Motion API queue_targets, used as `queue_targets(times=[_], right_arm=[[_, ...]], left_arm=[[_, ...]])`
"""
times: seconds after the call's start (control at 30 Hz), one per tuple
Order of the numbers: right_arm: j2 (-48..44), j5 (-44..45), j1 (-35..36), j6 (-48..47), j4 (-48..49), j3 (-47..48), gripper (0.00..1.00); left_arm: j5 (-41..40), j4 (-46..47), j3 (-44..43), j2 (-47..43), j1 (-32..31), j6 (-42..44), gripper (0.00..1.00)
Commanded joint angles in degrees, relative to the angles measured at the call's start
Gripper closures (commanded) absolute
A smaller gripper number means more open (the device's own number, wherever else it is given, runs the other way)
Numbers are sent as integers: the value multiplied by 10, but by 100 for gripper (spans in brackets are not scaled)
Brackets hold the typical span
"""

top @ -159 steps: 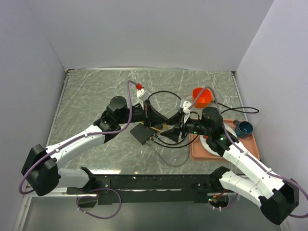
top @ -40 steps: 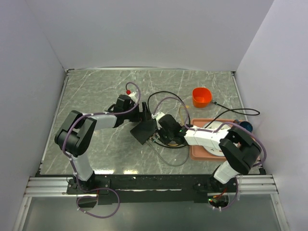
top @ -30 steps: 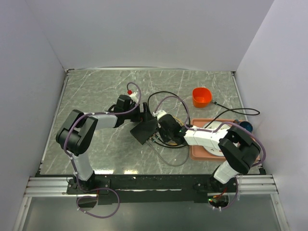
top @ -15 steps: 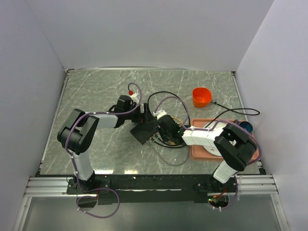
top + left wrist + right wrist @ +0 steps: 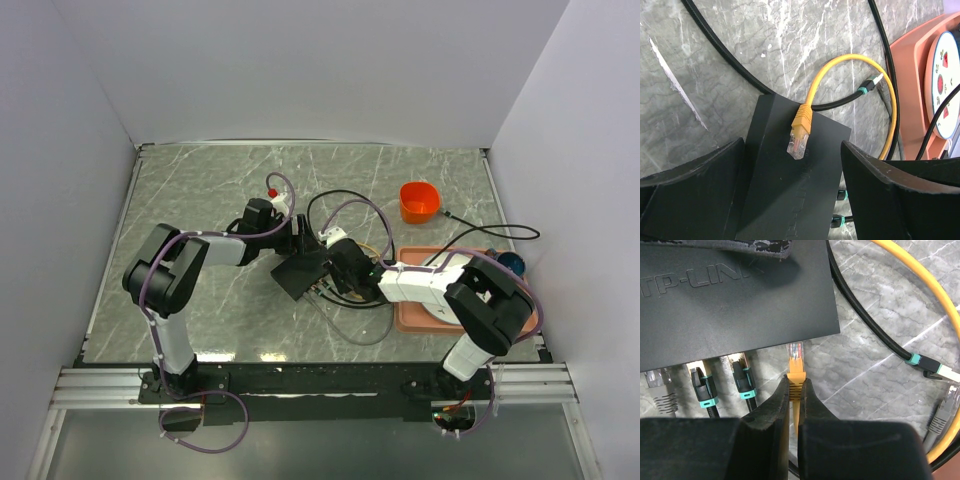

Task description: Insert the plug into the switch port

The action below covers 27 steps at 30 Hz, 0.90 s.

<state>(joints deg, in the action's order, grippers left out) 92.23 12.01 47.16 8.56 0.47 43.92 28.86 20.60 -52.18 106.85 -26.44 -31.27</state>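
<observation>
I should next push with my right gripper toward the switch's port edge [image 5: 795,341] just ahead of its fingertips, seat the plug and let go, while the clear tip still shows.
The matte-black switch [image 5: 300,272] lies flat mid-table. My left gripper [image 5: 792,145] stands open astride its far end, one finger on each side, with a sliver of table showing along the right finger [image 5: 880,190]. A loose yellow plug [image 5: 799,135] hangs in the air above the switch's top [image 5: 790,200]. My right gripper [image 5: 795,382] is shut on the yellow plug [image 5: 795,365] at the cable's other end. The plug's clear tip meets the port edge of the switch [image 5: 735,295], right of two plugged-in black plugs [image 5: 742,377]. I cannot tell whether it sits in a socket.
A grey plug [image 5: 657,385] sits in the leftmost visible port. Black cables [image 5: 340,195] loop round the switch, and loose black [image 5: 927,364] and grey [image 5: 945,410] plugs lie to the right. An orange bowl [image 5: 420,200], a salmon tray [image 5: 408,320] and a blue cup [image 5: 507,265] stand further right.
My right gripper has crept a little left toward the switch with the plug. The left gripper has come down too and opened.
</observation>
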Motion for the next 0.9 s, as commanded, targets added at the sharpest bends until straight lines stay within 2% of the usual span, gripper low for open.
queue_targets(times=[0.0, 0.4, 0.57, 0.87], right_arm=[[-11, 25, 3, 9, 29, -1, 100], [18, 29, 3, 3, 45, 25, 100], [38, 26, 3, 1, 54, 43, 100], [50, 21, -3, -14, 40, 95, 100]], left_arm=[[30, 13, 2, 11, -3, -6, 18], [45, 17, 3, 18, -4, -6, 23], [61, 26, 8, 21, -4, -6, 32], [81, 10, 5, 43, -9, 24, 37]])
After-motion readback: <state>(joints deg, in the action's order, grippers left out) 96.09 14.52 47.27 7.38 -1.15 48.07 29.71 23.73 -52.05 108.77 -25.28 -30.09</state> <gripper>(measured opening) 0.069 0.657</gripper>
